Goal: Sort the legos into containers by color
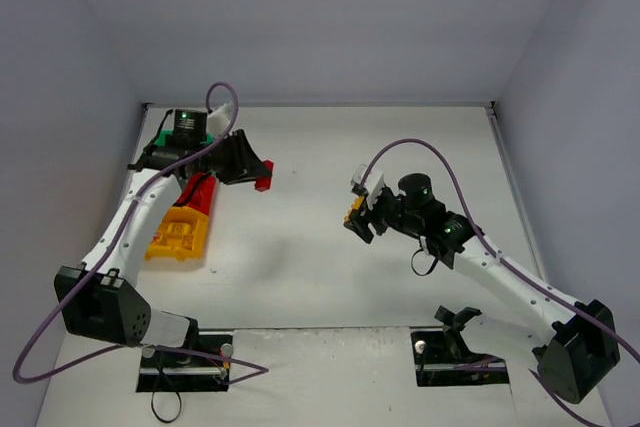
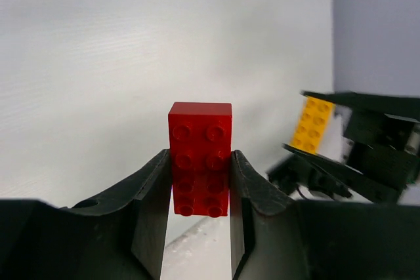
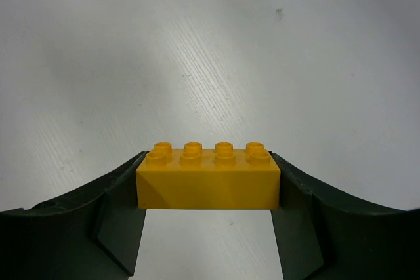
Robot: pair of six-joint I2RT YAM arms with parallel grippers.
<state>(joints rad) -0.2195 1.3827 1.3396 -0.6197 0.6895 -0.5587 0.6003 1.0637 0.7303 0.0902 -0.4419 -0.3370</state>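
I will next swing my left gripper over the red container (image 1: pixel 203 192) and down to release the red lego, since the container is below the gripper and to its left in the top view.
My left gripper (image 1: pixel 256 173) is shut on a red lego (image 1: pixel 264 184), held in the air just right of the containers; the left wrist view shows the brick (image 2: pixel 200 129) clamped by its long sides between the jaws (image 2: pixel 200 162). A yellow lego (image 3: pixel 208 185) is held end to end, studs up, in my right gripper (image 3: pixel 208 162), which hangs above the middle of the table (image 1: pixel 355 217). The left wrist view also catches that yellow lego (image 2: pixel 314 124). At the left stand the green container (image 1: pixel 160 140), the red container (image 1: pixel 203 192) and the yellow-orange container (image 1: pixel 180 234), partly hidden by the left arm.
The white table (image 1: pixel 300 257) is enclosed by pale walls at the back and both sides. Both arm bases sit at the near edge. A purple cable (image 1: pixel 420 147) loops above the right arm.
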